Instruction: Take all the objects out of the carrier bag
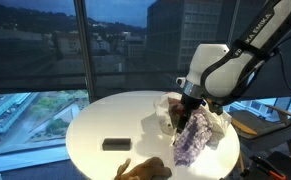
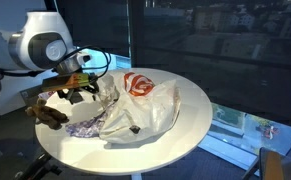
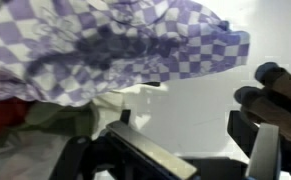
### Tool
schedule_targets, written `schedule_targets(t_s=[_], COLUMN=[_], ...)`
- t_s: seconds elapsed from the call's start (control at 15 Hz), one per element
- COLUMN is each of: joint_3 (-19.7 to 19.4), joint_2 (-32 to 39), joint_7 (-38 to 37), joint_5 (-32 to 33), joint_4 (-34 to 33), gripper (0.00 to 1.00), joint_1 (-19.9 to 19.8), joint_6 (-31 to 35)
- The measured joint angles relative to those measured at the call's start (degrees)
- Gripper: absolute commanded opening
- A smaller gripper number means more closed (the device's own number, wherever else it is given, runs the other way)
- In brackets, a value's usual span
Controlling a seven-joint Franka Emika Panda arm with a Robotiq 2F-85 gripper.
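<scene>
The gripper's fingers have only bare table between them, and the purple checked cloth's bag-side end (image 1: 196, 126) (image 3: 45, 60) is off to one side of them. The gripper needs to swing toward the bag next and go down onto that end of the cloth.
The white carrier bag with a red logo (image 2: 150, 100) lies crumpled on the round white table (image 2: 200, 100); it also shows in an exterior view (image 1: 217, 122). A purple checked cloth (image 1: 192, 142) lies on the table next to the bag, seen too in an exterior view (image 2: 85, 128) and across the top of the wrist view (image 3: 115, 45). My gripper (image 3: 200, 140) is open and empty just above the table beside the cloth, with bare tabletop between its fingers. It shows in both exterior views (image 1: 188, 108) (image 2: 80, 88).
A black rectangular object (image 1: 113, 144) lies on the table away from the bag. A brown soft object (image 1: 145, 168) sits at the table's edge, also in an exterior view (image 2: 47, 112). A small dark item (image 2: 133, 128) shows at the bag. Large windows stand behind.
</scene>
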State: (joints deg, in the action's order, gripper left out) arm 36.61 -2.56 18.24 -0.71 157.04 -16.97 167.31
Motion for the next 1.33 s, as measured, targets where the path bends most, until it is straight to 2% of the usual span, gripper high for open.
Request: schedule_targets(t_s=[0.4,0.6,0.73,0.8,0.87,1.07,1.33], joint_3=[-3.40,-3.95,-4.67,-5.31,-6.03,-7.82,-8.74], joint_2=[0.06,1.75,4.21,5.82,7.65,13.39,18.41], joint_7=[-20.80,-31.99,-39.07,-42.88,-46.58,-54.26,-59.28], joint_5=[24.54,36.68,44.29,48.42,52.40,60.66,63.97], joint_4=[-0.27,-1.99,-4.08,-5.40,-6.80,-10.45,-13.58], gripper=[1.00,1.00,1.00,0.75,0.73,0.49,0.19], joint_1=[-11.66,-15.38,-16.50,-16.68,-16.68,-16.31,-15.59], joint_6=[-0.42,-2.88,-4.96,-6.20,-7.43,-9.60,-9.69])
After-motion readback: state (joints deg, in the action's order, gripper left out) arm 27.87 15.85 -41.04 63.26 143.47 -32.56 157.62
